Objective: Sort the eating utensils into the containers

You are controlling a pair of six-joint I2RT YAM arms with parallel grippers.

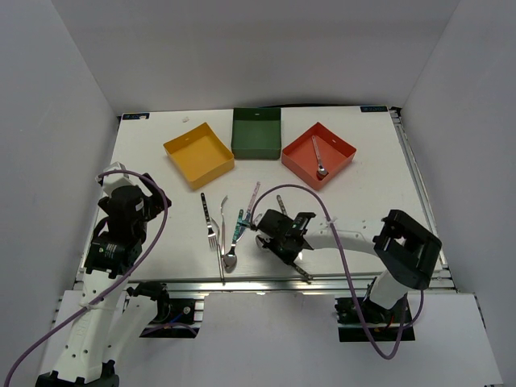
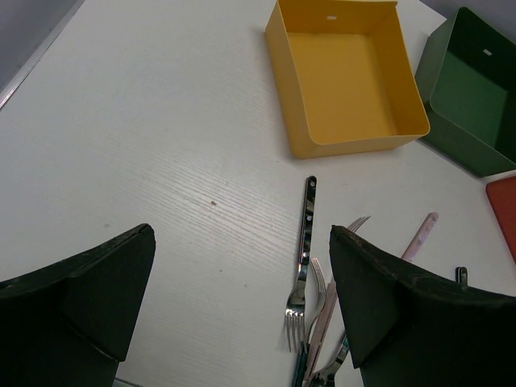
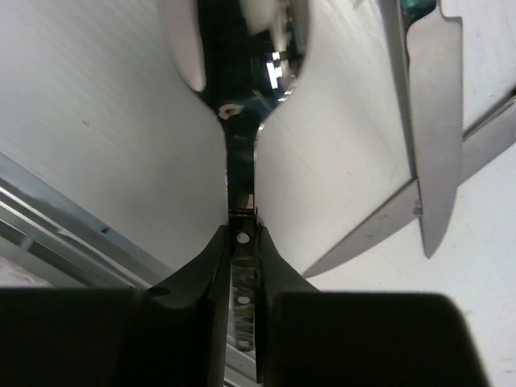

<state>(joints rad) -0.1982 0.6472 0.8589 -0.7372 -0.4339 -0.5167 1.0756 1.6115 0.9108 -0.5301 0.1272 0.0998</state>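
The robot next needs to lift its right gripper, carry it outward over the bottom of the red-orange tray (image 1: 300, 158) and let go of the spoon's black riveted handle, because a spoon is already lying there.
My right gripper (image 1: 270, 232) (image 3: 242, 238) is shut on the black riveted handle of a spoon (image 3: 242, 48), low over the table near its front edge. Two knives (image 3: 435, 121) lie just beside it. My left gripper (image 1: 129, 205) (image 2: 242, 298) is open and empty over bare table, left of the loose utensils. A black-handled fork (image 2: 305, 250) (image 1: 210, 219) lies between its fingers' line of sight, with a pink-handled fork (image 2: 419, 238) and other utensils (image 1: 234, 234) beside it. The yellow tray (image 1: 198, 153), dark green tray (image 1: 256, 133) and red-orange tray (image 1: 300, 158) stand at the back. A spoon (image 1: 319, 157) lies in the red-orange tray.
White walls close in the table on the left, back and right. An aluminium rail (image 1: 266, 282) runs along the front edge. Purple cables (image 1: 339, 242) loop over both arms. The yellow tray (image 2: 347, 81) and green tray (image 2: 476, 97) hold nothing that I can see.
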